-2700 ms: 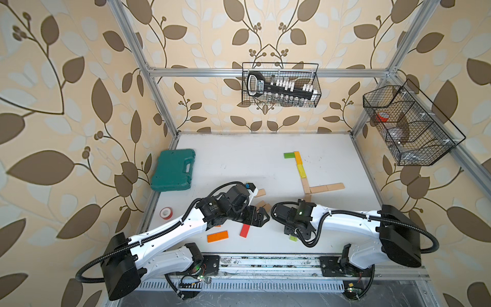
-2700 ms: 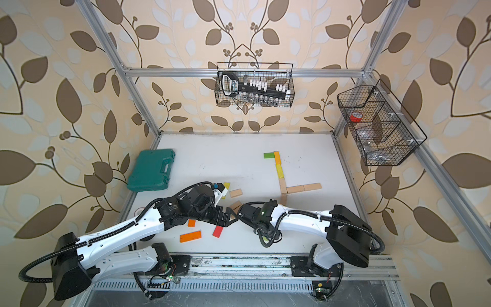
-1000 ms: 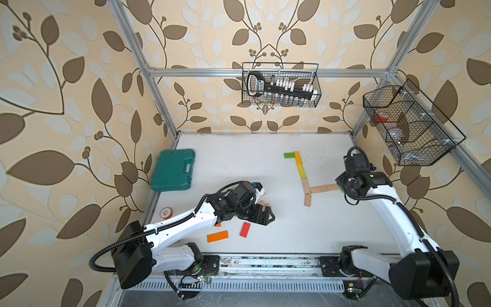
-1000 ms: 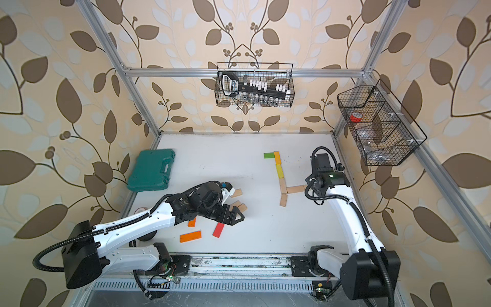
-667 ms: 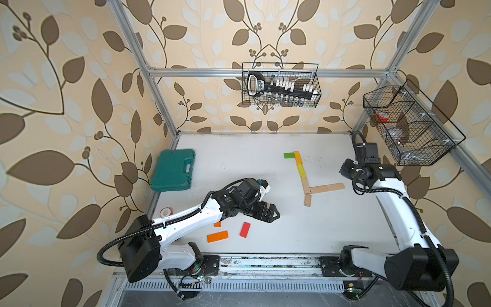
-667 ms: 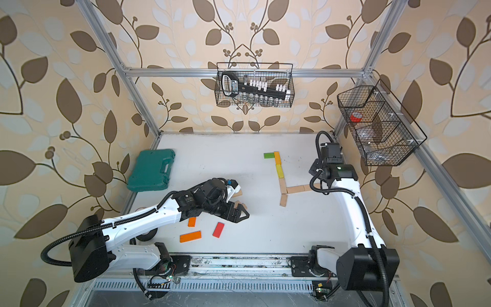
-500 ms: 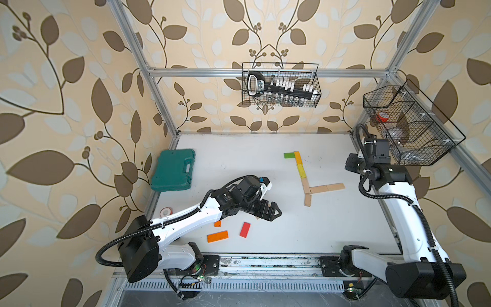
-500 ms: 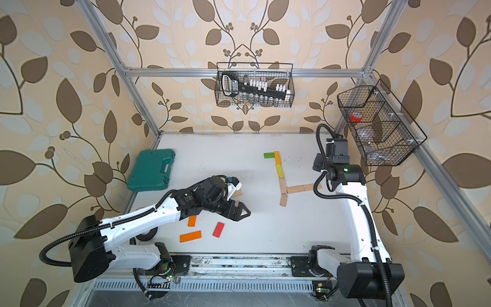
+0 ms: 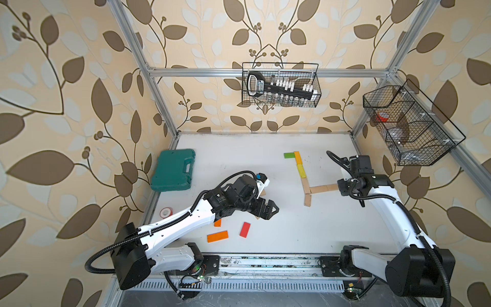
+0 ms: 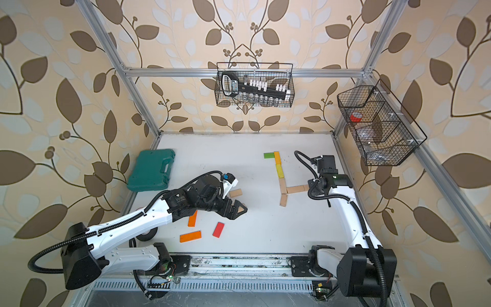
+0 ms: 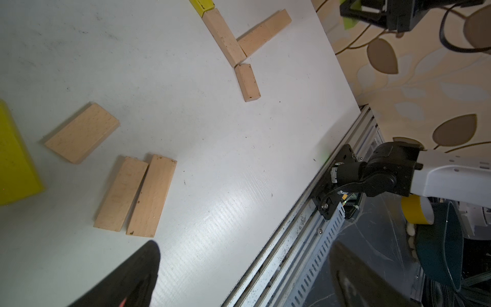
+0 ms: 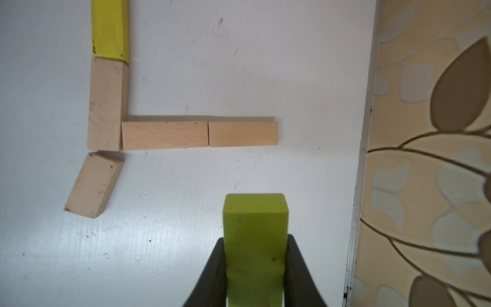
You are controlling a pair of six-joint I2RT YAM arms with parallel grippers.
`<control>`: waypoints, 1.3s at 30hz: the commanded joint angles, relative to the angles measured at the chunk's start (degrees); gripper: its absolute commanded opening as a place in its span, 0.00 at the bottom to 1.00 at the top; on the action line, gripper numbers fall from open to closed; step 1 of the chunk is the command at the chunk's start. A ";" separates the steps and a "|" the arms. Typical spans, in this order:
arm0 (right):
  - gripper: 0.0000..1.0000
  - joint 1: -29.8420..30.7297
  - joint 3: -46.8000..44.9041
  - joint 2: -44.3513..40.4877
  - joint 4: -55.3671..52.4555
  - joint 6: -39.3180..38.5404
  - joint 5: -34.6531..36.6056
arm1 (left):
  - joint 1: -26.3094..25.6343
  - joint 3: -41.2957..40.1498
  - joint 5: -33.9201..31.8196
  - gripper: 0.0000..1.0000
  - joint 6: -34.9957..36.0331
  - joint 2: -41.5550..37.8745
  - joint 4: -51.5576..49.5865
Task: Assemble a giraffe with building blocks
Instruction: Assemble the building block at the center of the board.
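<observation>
I will next turn and lower my right gripper to release the lime-green block (image 12: pixel 255 212) on the bare tabletop below it, beside the beige row's loose end.
Building blocks lie flat in a line in both top views: green (image 9: pixel 289 155), orange (image 9: pixel 298 157), yellow-green (image 9: pixel 301 170) and beige (image 9: pixel 305 184), with a beige row (image 9: pixel 322 188) branching right and a beige piece (image 9: pixel 308 200) below. My right gripper (image 12: pixel 255 238) is shut on a lime-green block (image 12: pixel 255 212) and hangs above the table just in front of the row's right end (image 12: pixel 243 134). My left gripper (image 9: pixel 269 211) stands open and holds nothing. It hovers beside three loose beige blocks (image 11: pixel 81 132) (image 11: pixel 121 193) (image 11: pixel 151 195).
A red block (image 9: pixel 245 229) and two orange blocks (image 9: pixel 218 236) (image 9: pixel 218 222) lie near the front. A green case (image 9: pixel 174 170) and a tape roll (image 9: pixel 166 212) sit at the left edge. Wire baskets (image 9: pixel 280 85) (image 9: pixel 409 125) hang on the walls. A metal rail (image 9: pixel 265 261) borders the front.
The right arm has drawn back to the right and returned to the right end of the beige row, carrying the green block. The left gripper has barely moved and still hovers by the loose beige blocks.
</observation>
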 commanded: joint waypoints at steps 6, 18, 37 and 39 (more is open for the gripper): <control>0.00 -0.25 -9.24 -0.98 3.50 -10.42 2.40 | -0.45 -2.25 1.36 0.99 0.59 -1.12 4.42; 0.00 -2.39 -12.61 9.02 10.58 -21.14 6.92 | -0.45 -3.01 2.10 0.99 0.51 -1.76 6.73; 0.00 -11.13 -12.21 15.07 19.89 -35.85 0.76 | -0.45 -5.14 2.77 0.99 0.35 -2.06 10.66; 0.00 -11.15 -11.12 16.64 19.62 -35.95 0.38 | -0.39 -5.11 2.70 0.99 0.50 -1.75 10.89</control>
